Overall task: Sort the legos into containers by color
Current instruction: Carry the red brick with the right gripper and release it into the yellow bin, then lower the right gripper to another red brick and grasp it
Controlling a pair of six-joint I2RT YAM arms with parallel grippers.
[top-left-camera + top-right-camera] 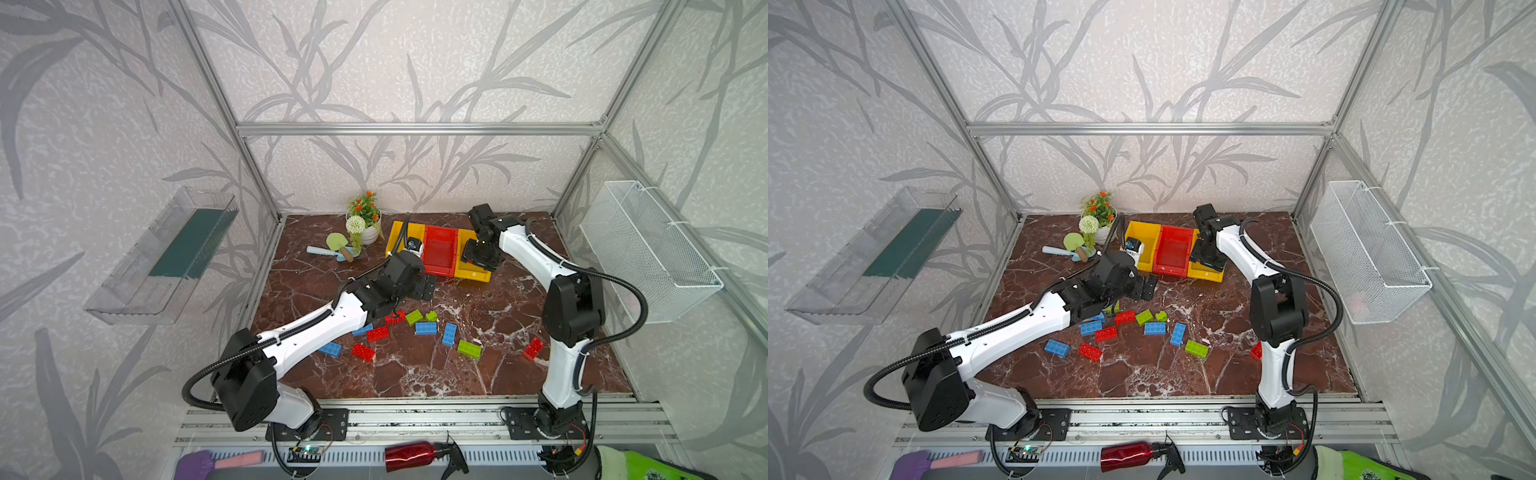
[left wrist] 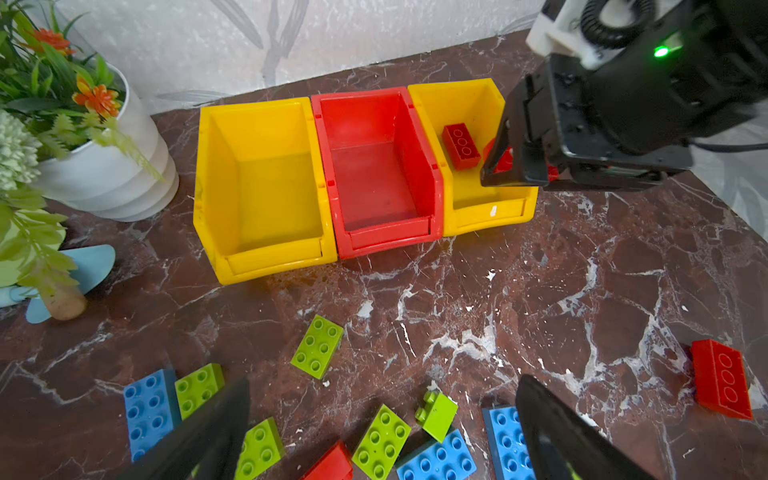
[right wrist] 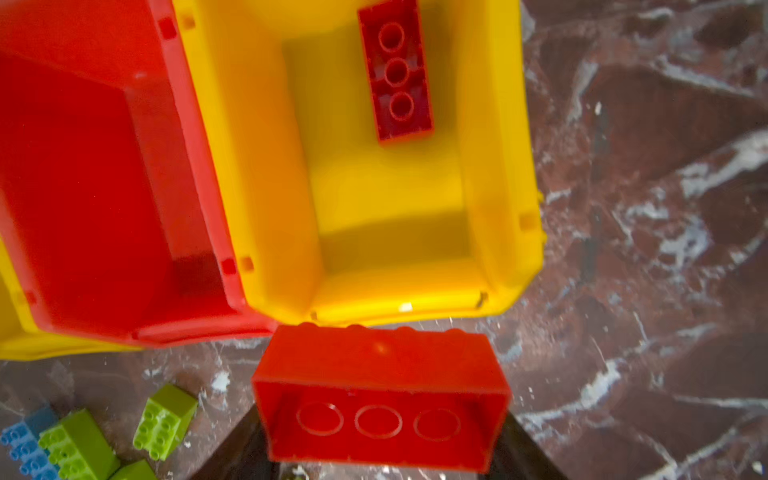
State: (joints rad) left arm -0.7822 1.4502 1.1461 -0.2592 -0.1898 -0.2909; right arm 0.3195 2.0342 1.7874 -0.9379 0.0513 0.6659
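My right gripper should next move outward and down over the bare part of the container's yellow bottom, which lies below and outward of it, to release the red lego.
Three joined containers stand at the back: a yellow one (image 2: 257,187), a red one (image 2: 374,183) and another yellow one (image 2: 469,208). My right gripper (image 3: 380,419) is shut on a red lego (image 3: 380,374), hollow underside toward the camera, above the front lip of the right-hand yellow container (image 3: 395,232). Another red lego (image 3: 397,70) lies upside down inside that container. My left gripper (image 2: 382,419) hangs open and empty over loose legos on the table: green (image 2: 318,347), blue (image 2: 436,461) and red (image 2: 723,378). In both top views the left arm covers part of the pile.
A white flower pot (image 1: 368,226) and a toy trowel (image 1: 332,247) sit left of the containers. A clear tray (image 1: 166,257) hangs on the left wall and a wire basket (image 1: 648,249) on the right wall. A red spray bottle (image 1: 411,457) lies in front of the table.
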